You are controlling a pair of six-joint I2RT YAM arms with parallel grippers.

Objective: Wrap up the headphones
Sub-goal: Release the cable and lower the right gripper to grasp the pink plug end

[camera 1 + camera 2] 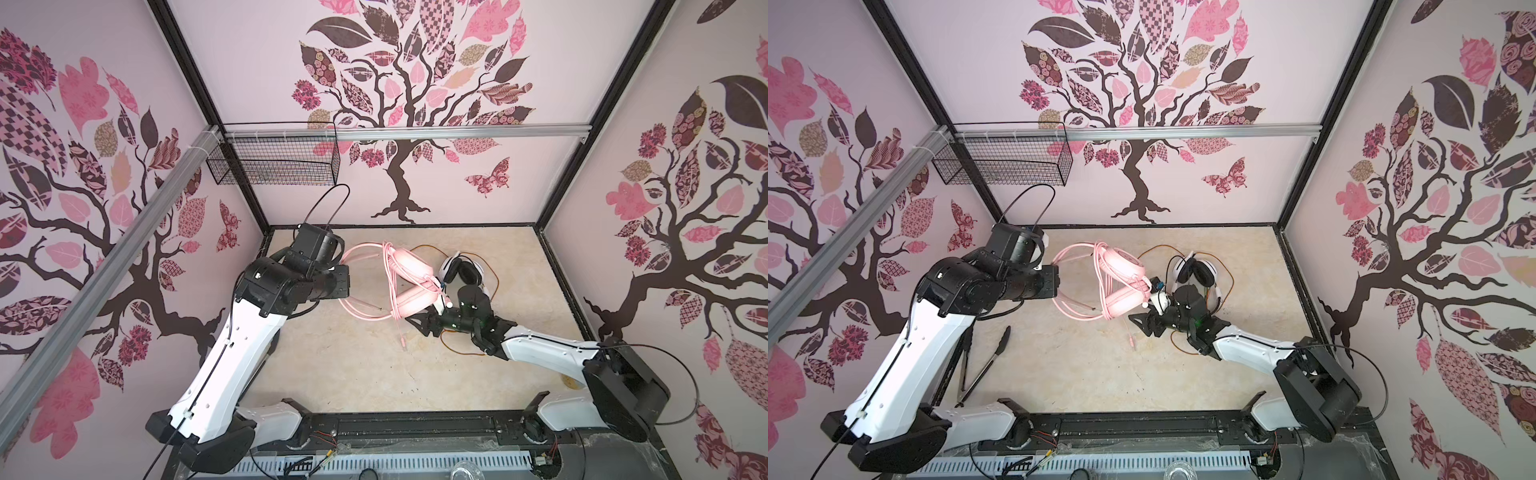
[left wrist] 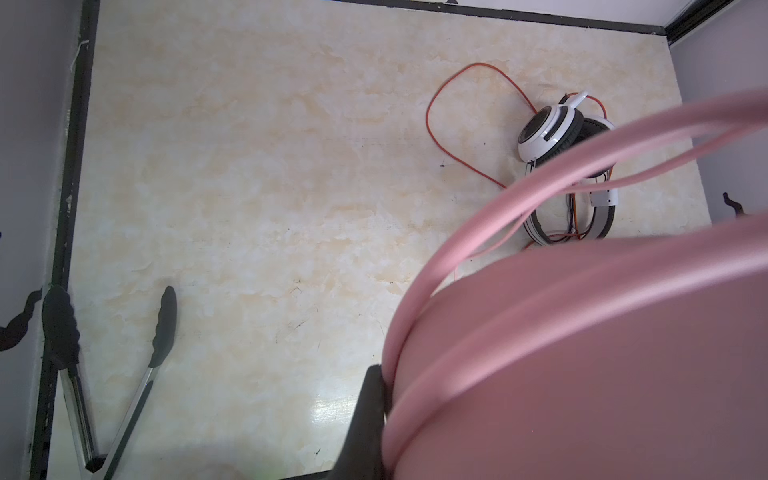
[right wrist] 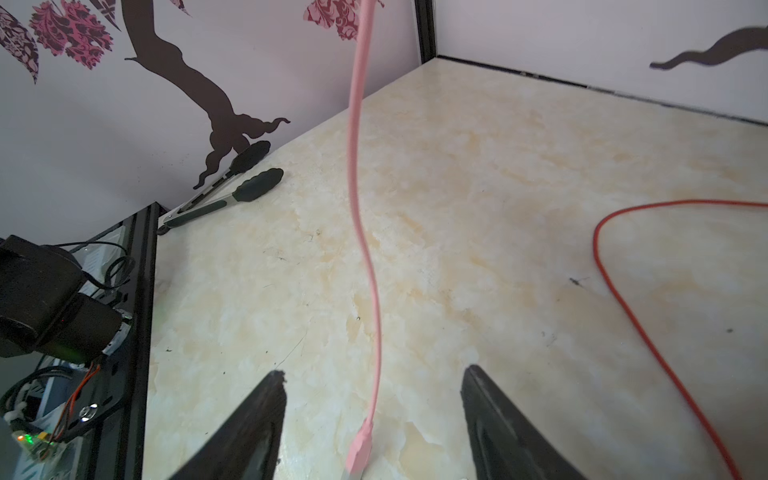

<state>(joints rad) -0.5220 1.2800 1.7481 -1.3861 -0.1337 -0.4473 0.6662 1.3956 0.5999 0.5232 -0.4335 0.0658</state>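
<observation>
The cable's pink plug (image 1: 403, 343) (image 3: 360, 449) dangles free below my open right gripper. My right gripper moves down past the ear cups next until its fingers straddle the plug and close.
My left gripper (image 1: 345, 283) is shut on the headband (image 2: 582, 353) of the pink headphones (image 1: 412, 266), which sit mid-table in both top views with pink cable looped round the ear cups (image 1: 1121, 266). One dark finger (image 2: 370, 415) presses against the band. The cable's free end (image 3: 357, 208) hangs down to its plug (image 3: 359, 449), between the fingers of my open right gripper (image 3: 374, 378) and touching neither. That gripper (image 1: 417, 323) sits just in front of the pink cups. The white headphones (image 1: 461, 270) with black pads lie behind it, with their orange cable (image 3: 623, 299) loose on the table.
Black-tipped metal tongs (image 1: 984, 365) lie by the left wall. A wire basket (image 1: 274, 166) hangs high on the back left rail. The orange cable (image 2: 432, 108) loops around the white headset (image 2: 552, 129). Walls close in the table on three sides.
</observation>
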